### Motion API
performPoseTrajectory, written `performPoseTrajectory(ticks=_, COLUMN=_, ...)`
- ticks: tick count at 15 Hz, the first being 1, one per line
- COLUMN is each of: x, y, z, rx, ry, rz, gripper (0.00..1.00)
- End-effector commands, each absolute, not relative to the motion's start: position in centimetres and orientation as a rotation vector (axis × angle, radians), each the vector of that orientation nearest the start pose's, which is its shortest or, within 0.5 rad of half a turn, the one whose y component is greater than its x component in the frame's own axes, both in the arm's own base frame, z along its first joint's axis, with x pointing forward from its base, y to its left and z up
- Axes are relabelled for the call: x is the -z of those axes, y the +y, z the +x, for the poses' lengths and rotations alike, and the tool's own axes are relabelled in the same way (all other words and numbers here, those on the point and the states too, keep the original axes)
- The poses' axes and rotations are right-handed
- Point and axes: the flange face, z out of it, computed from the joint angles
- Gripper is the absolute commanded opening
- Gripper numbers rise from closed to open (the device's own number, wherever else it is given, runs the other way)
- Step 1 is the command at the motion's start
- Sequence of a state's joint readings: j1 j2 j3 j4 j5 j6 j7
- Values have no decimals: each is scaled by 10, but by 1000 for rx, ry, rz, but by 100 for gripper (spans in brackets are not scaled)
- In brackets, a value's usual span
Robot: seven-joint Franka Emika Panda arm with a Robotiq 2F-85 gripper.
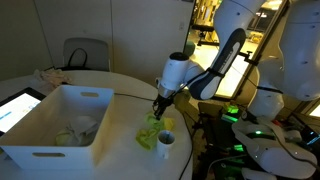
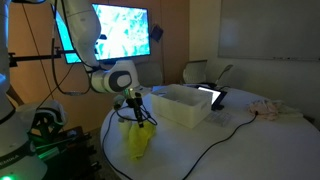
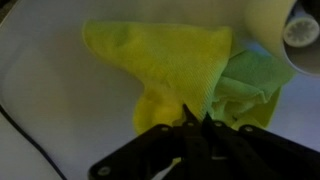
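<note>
I should lift the pinched yellow cloth high above the bin's sides next, move outward over the inside of the bin and release the cloth, because the open white bin (image 1: 72, 122) stands outward of my gripper.
A yellow cloth (image 3: 160, 60) lies crumpled on the white table, with a greenish fold at its right side. My gripper (image 3: 196, 118) is down on the yellow cloth's near edge. Its fingertips are drawn together and pinch a fold of yellow fabric. In both exterior views the gripper (image 1: 160, 106) (image 2: 132, 108) points straight down onto the yellow cloth (image 1: 150, 130) (image 2: 136, 140), which rises in a peak toward it. A white cup (image 1: 166, 142) (image 3: 292, 30) stands right beside the cloth.
A large white bin (image 1: 60, 125) (image 2: 185, 105) sits on the round table (image 1: 120, 160) close to the arm. A tablet (image 1: 15, 108) (image 2: 212, 97) lies beyond it. A black cable (image 2: 215, 150) runs across the table. A chair (image 1: 85, 52) stands behind.
</note>
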State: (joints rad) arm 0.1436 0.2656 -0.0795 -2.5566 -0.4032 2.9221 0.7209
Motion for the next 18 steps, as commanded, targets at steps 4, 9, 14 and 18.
performPoseTrajectory(ticks=4, x=-266, y=80, z=477, rx=408, ry=504, rz=-3174, gripper=2)
performPoseTrajectory(ticks=9, x=-311, y=110, z=487, rx=508, ry=513, rz=-3179, gripper=2)
performPoseTrajectory(ticks=14, x=-349, y=136, z=490, rx=560, ry=508, rz=-3185, gripper=2)
performPoseTrajectory(ticks=18, x=-380, y=154, z=501, rx=621, ry=525, rz=-3188, gripper=2)
